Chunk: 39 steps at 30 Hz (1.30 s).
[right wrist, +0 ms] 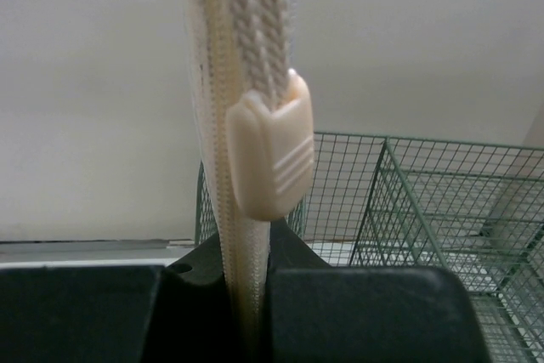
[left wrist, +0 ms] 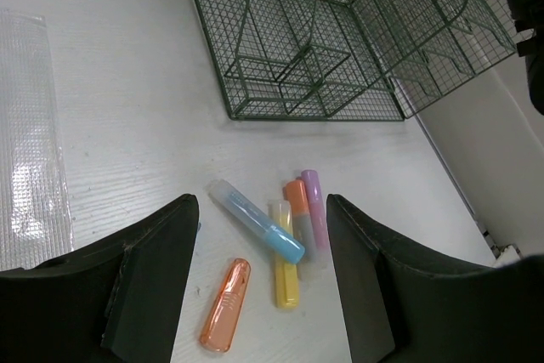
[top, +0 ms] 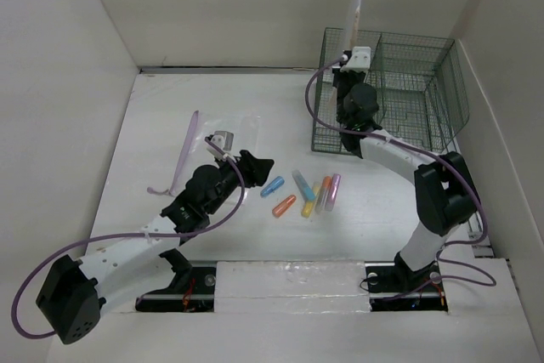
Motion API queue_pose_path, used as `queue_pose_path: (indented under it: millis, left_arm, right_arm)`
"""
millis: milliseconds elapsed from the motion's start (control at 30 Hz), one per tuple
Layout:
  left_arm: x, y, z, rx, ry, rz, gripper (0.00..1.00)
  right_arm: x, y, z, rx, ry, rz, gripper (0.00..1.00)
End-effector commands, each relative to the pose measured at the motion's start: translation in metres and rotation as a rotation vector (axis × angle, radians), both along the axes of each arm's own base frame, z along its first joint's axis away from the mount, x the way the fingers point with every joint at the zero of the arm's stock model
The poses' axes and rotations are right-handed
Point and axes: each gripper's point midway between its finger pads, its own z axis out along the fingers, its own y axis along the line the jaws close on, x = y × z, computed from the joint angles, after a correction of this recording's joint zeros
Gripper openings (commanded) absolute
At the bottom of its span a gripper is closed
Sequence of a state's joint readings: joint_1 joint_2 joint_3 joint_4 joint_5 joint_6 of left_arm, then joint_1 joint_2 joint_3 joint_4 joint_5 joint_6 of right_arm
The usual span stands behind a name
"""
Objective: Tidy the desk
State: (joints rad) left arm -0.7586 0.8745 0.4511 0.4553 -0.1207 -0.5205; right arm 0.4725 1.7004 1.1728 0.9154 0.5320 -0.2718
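Observation:
My right gripper lowers the cream zip pouch into the green rack's narrower section next, since the pouch is still high above the green rack.
On the white desk lie several coloured pen cases and markers. In the left wrist view a blue case rests across a yellow one, beside an orange marker, a purple marker and an orange case. My left gripper hovers open just left of them, holding nothing. My right gripper is shut on a cream zip pouch, which stands upright above the front left of the green wire rack. A zip pull hangs on the pouch.
A clear plastic bag lies flat at the left, and a purple strap lies beside the left arm. The rack fills the back right corner. White walls close in the desk on three sides.

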Motion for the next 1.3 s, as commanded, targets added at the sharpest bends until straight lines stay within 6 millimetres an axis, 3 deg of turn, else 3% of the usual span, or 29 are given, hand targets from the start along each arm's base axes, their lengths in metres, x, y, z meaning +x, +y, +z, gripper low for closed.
queue_pose_path:
  millis: [0, 267, 700, 1033, 1267]
  left_arm:
    - [0.001, -0.003, 0.008, -0.018, -0.046, -0.006, 0.57]
    - [0.005, -0.006, 0.001, -0.010, -0.039, -0.008, 0.57]
    - [0.006, -0.009, -0.003, -0.016, -0.043, -0.013, 0.57]
    - [0.005, -0.011, -0.001, -0.021, -0.052, -0.025, 0.57]
    - [0.006, -0.010, -0.006, -0.010, -0.043, -0.021, 0.57]
  right_arm:
    - [-0.010, -0.002, 0.034, 0.076, -0.166, -0.005, 0.00]
    - [0.005, 0.002, -0.016, 0.050, -0.104, -0.007, 0.00]
    - [0.015, -0.002, -0.066, 0.055, -0.065, -0.031, 0.00]
    - [0.022, -0.006, -0.084, 0.067, -0.057, -0.075, 0.01]
    - [0.024, 0.006, -0.093, 0.048, -0.053, -0.092, 0.02]
